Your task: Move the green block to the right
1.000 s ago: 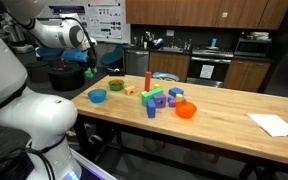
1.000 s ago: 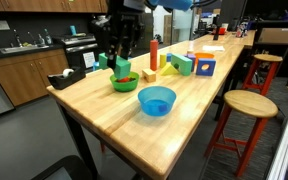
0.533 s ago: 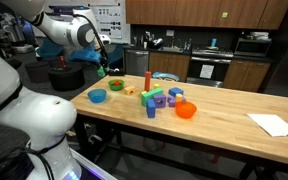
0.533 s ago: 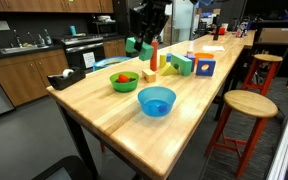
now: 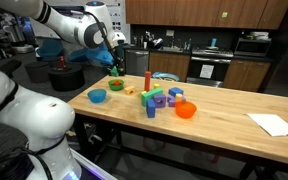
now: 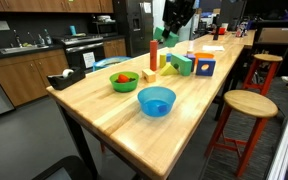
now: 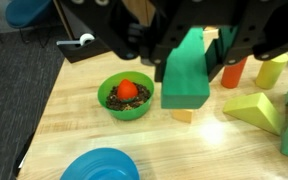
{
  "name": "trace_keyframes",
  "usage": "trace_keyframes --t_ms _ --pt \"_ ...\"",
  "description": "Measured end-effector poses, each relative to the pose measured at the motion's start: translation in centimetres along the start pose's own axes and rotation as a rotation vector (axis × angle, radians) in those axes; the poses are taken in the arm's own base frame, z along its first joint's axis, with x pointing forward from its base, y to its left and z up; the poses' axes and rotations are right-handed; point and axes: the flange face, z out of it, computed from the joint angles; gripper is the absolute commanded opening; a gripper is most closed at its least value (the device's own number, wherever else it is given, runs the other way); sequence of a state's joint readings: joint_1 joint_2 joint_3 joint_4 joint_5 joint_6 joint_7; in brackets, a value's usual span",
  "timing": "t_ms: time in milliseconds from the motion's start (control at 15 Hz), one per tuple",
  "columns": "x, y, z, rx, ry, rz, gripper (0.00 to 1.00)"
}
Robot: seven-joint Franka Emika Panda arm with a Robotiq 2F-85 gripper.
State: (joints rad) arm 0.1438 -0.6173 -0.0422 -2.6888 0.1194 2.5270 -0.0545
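Observation:
Next, my gripper will draw back and lower to release the teal-green block, since clear tabletop between the blue bowl and blocks lies below and back from my gripper.
The green block (image 7: 186,72) is a teal-green piece held in the air between my gripper (image 7: 197,60) fingers. In both exterior views the gripper (image 5: 114,62) (image 6: 165,28) is shut on the block (image 6: 161,34) and holds it well above the wooden table (image 6: 104,120), over the far side near the red cylinder (image 6: 153,55). In the wrist view the block hangs above the tabletop beside the green bowl (image 7: 126,97).
The green bowl holds a red item (image 7: 129,89). A blue bowl (image 6: 156,100) sits nearer the table's end. A cluster of lime, purple, yellow and blue blocks (image 6: 181,64) stands past the cylinder. An orange bowl (image 5: 186,110), white paper (image 5: 274,124) and a stool (image 6: 249,104) are also there.
My gripper has carried the green block from near the table's end upward and along the table toward the red cylinder and block cluster. The objects on the table have not moved.

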Motion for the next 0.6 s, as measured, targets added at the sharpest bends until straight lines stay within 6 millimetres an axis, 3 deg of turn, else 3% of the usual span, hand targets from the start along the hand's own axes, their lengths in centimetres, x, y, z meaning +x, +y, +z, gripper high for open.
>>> trace_keyframes --t_ms 267,600 --pt "-0.8 3.5 -1.3 -0.033 0.024 -0.013 0.15" --pt "-2.0 4.5 -0.9 -0.054 -0.072 -0.118 0.15"
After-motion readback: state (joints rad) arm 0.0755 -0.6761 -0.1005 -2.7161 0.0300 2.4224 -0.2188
